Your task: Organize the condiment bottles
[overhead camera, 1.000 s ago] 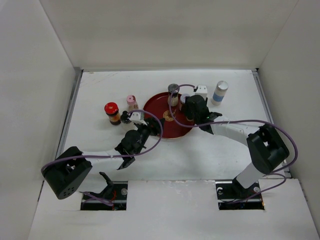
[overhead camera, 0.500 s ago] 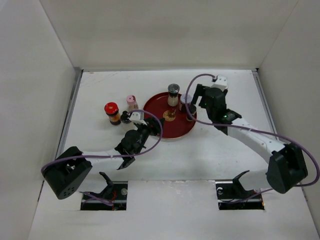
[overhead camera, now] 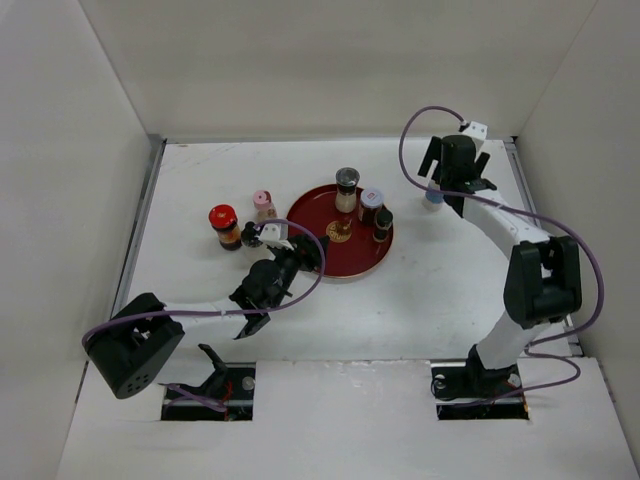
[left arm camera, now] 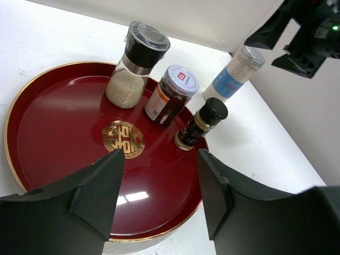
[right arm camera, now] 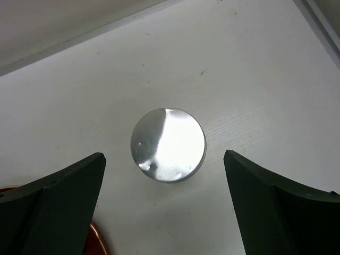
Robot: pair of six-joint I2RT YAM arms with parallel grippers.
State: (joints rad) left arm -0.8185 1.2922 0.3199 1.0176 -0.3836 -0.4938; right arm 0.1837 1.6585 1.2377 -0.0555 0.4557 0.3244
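My right gripper should move down over the silver-capped bottle (overhead camera: 433,195) (right arm camera: 168,144), with one open finger on either side, and then close, because the bottle stands directly below it.
Three condiment bottles stand on the round red tray (overhead camera: 325,262): a dark-topped grinder (overhead camera: 347,188), a white-and-red-capped dark jar (overhead camera: 371,203) and a small black-capped bottle (overhead camera: 383,222). They also show in the left wrist view: grinder (left arm camera: 135,66), jar (left arm camera: 170,95), small bottle (left arm camera: 202,123). A red-capped dark jar (overhead camera: 224,226) and a pink-capped shaker (overhead camera: 264,206) stand left of the tray. My right gripper (overhead camera: 437,185) is open directly above the white-blue silver-capped bottle (right arm camera: 168,144), its fingers apart from it. My left gripper (left arm camera: 159,196) is open and empty over the tray's near edge.
The silver-capped bottle (left arm camera: 234,74) stands on the white table right of the tray (left arm camera: 53,133), with my right arm (left arm camera: 313,32) above it. White walls close in the table at the back and both sides. The tray's rim (right arm camera: 98,241) shows at the right wrist view's lower left.
My right arm has left the tray and swung to the back right, over the silver-capped bottle. The jar and small black-capped bottle stay on the tray. My left arm has not moved.
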